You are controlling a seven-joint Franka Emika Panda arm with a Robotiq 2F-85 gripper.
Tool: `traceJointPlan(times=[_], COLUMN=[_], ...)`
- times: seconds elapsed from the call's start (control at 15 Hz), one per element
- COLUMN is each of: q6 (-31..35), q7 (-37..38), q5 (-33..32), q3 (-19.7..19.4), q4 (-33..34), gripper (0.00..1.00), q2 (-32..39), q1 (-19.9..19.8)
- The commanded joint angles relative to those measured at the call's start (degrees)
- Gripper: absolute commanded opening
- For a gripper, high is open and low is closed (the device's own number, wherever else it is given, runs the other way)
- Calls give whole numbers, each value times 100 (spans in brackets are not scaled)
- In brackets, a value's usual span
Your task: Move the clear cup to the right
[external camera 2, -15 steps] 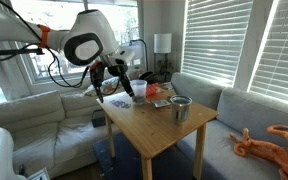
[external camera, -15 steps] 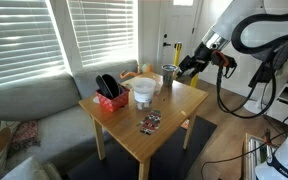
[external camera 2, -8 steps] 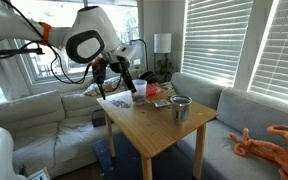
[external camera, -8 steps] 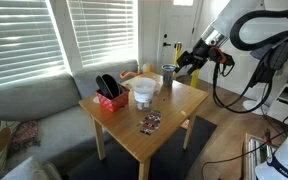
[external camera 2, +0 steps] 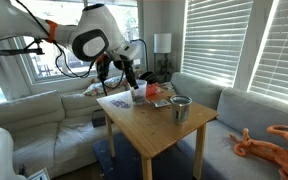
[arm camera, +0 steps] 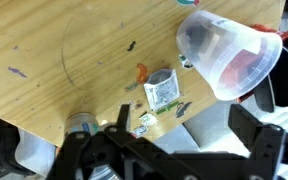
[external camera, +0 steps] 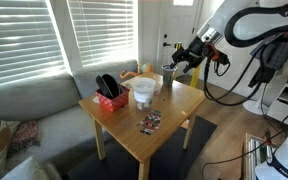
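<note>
My gripper is above the cup and the cup stands outward of it, so next it will move outward and down to straddle the near rim of the clear cup [external camera: 142, 90] [arm camera: 221, 87].
The clear cup [external camera: 142, 90] is wide, whitish and translucent, and stands upright near the middle of the wooden table [external camera: 179, 105]. It also shows in an exterior view [external camera 2: 140, 93] and at the upper right of the wrist view [arm camera: 228, 52]. My gripper [external camera: 182, 64] hovers above the table's edge, beside the dark grey cup [external camera: 168, 73] and apart from the clear cup. In the wrist view my gripper [arm camera: 189, 135] is open and empty, with both dark fingers [arm camera: 256, 135] spread wide over the table edge.
A red container [external camera: 109, 97] with black items stands beside the clear cup, on the side away from my gripper. Small packets [arm camera: 162, 90] lie on the table. The dark grey cup [arm camera: 81, 125] is close to my left finger. A sofa [external camera: 34, 110] borders the table.
My gripper has moved a little further in over the table, towards the cups. The cups and packets have not moved.
</note>
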Motion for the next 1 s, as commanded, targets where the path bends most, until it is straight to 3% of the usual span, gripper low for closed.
traceJointPlan(times=[0.0,0.4,0.6,0.67,0.73,0.87,0.93], q6=[156,-658,-914,-1025,-1131,-1316,-1398], q7=[219,567,659,755,891,949,975], q5=[441,380,302,210,62,78,82], q3=[-16,28,34,36,30,-12,-29], q4=[830,1863,2236,2356,2439,2565,2623], gripper=[100,97,90,85,66,60,52], q2=[818,2108,2566,2711,2837,3027,3095], q1=[107,217,354,392,424,498,521])
